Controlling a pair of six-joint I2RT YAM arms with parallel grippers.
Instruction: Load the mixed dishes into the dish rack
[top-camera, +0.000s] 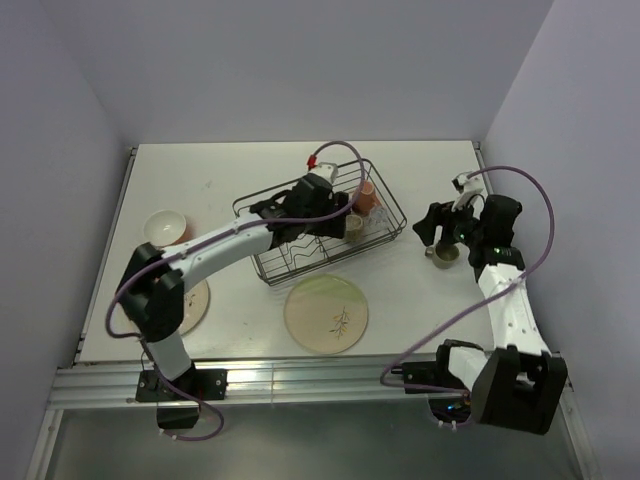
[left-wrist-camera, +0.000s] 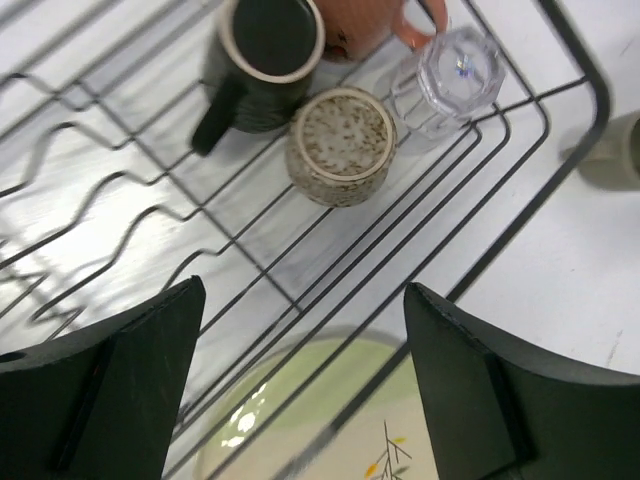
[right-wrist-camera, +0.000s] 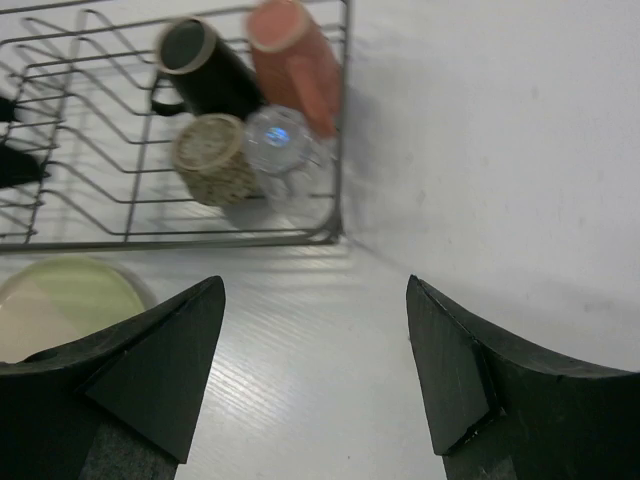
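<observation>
I will shift my right gripper to the right in the top view and lower onto the olive mug's rim opposite the mug's handle, since the handle juts toward the dish rack (top-camera: 290, 262).
The dish rack (top-camera: 290, 262) stands mid-table and holds a pink mug (top-camera: 366, 197) and a speckled mug (top-camera: 354, 226). From the left wrist I see a dark mug (left-wrist-camera: 265, 60), the speckled mug (left-wrist-camera: 340, 145), the pink mug (left-wrist-camera: 370, 25) and a clear glass (left-wrist-camera: 450, 75) inside the dish rack (left-wrist-camera: 520, 225). My left gripper (top-camera: 298, 222) hovers open over the rack wires, holding nothing. The green plate (top-camera: 326, 313) lies in front of the rack. An olive mug (top-camera: 443, 255) stands right of the rack, just below my open right gripper (top-camera: 437, 232). A pink-tinted plate (top-camera: 192, 305) and a small bowl (top-camera: 165, 227) sit at the left.
The left arm's elbow hangs over the pink-tinted plate. Grey walls close in the table on the left, back and right. From the right wrist, only bare white tabletop lies between the open fingers (right-wrist-camera: 160, 370), with the rack's corner (right-wrist-camera: 335, 235) ahead.
</observation>
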